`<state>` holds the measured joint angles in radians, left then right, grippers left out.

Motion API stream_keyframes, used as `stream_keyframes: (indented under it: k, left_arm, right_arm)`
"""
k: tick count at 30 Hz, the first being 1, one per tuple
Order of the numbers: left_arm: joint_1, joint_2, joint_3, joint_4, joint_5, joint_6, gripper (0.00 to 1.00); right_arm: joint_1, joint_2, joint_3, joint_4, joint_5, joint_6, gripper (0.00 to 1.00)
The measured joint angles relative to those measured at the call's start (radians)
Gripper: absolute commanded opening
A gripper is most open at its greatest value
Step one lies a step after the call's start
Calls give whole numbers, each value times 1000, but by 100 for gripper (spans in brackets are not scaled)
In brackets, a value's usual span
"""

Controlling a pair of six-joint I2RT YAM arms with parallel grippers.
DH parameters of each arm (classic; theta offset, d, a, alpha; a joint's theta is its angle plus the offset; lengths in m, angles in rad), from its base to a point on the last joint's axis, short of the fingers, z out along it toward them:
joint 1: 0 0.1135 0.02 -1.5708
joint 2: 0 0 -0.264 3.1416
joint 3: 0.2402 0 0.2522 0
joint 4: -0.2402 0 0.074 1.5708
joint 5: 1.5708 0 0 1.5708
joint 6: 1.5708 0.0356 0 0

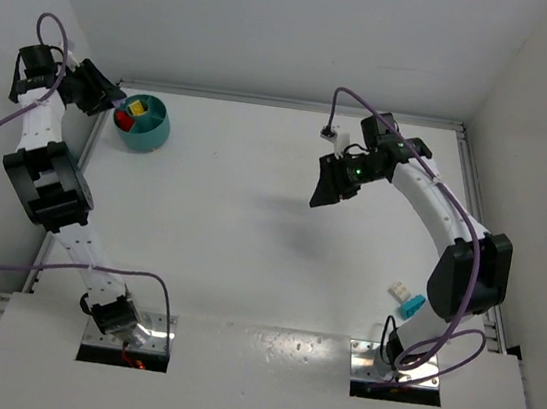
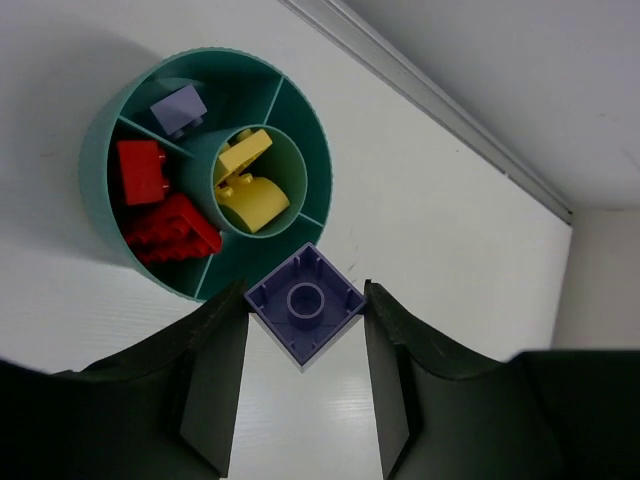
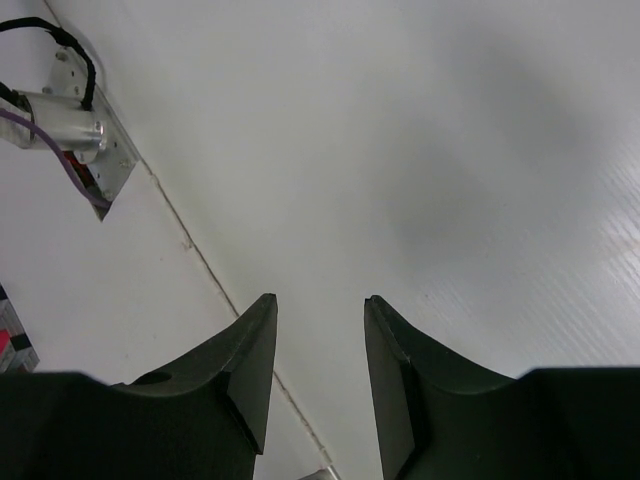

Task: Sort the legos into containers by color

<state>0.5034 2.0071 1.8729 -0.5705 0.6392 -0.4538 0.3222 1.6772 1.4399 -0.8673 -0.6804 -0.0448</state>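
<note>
The purple square lego (image 2: 305, 308) goes outward in my left gripper next, across the teal container's rim, over the divided section where another purple lego already lies.
My left gripper (image 2: 305, 290) is shut on a purple square lego (image 2: 305, 308), held by two opposite corners with its hollow underside facing the camera. It hangs just past the near rim of the round teal container (image 2: 100, 150), which has dividers. Inside lie red legos (image 2: 160, 215), yellow legos (image 2: 250, 180) in the centre cup, and a purple one (image 2: 178, 108). From above, the left gripper (image 1: 114, 101) sits beside the container (image 1: 152, 133) at the back left. My right gripper (image 3: 319, 300) stands open and empty over bare table, seen in the top view (image 1: 331, 187) right of centre.
A cyan lego (image 1: 412, 304) and a pale one (image 1: 399, 291) lie near the right arm's base. A small metal mount with a cable (image 3: 75, 130) stands at the front. A raised rail (image 2: 430, 100) borders the table's far edge, with walls close behind.
</note>
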Motion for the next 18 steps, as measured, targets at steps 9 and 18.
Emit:
stream_keyframes:
  k: [9, 18]
  left_arm:
    - [24, 107, 91, 122, 92, -141, 7]
    - [24, 183, 163, 234, 97, -166, 11]
  right_arm:
    - [0, 16, 0, 0, -1, 1, 41]
    - [2, 48, 0, -2, -3, 1, 41]
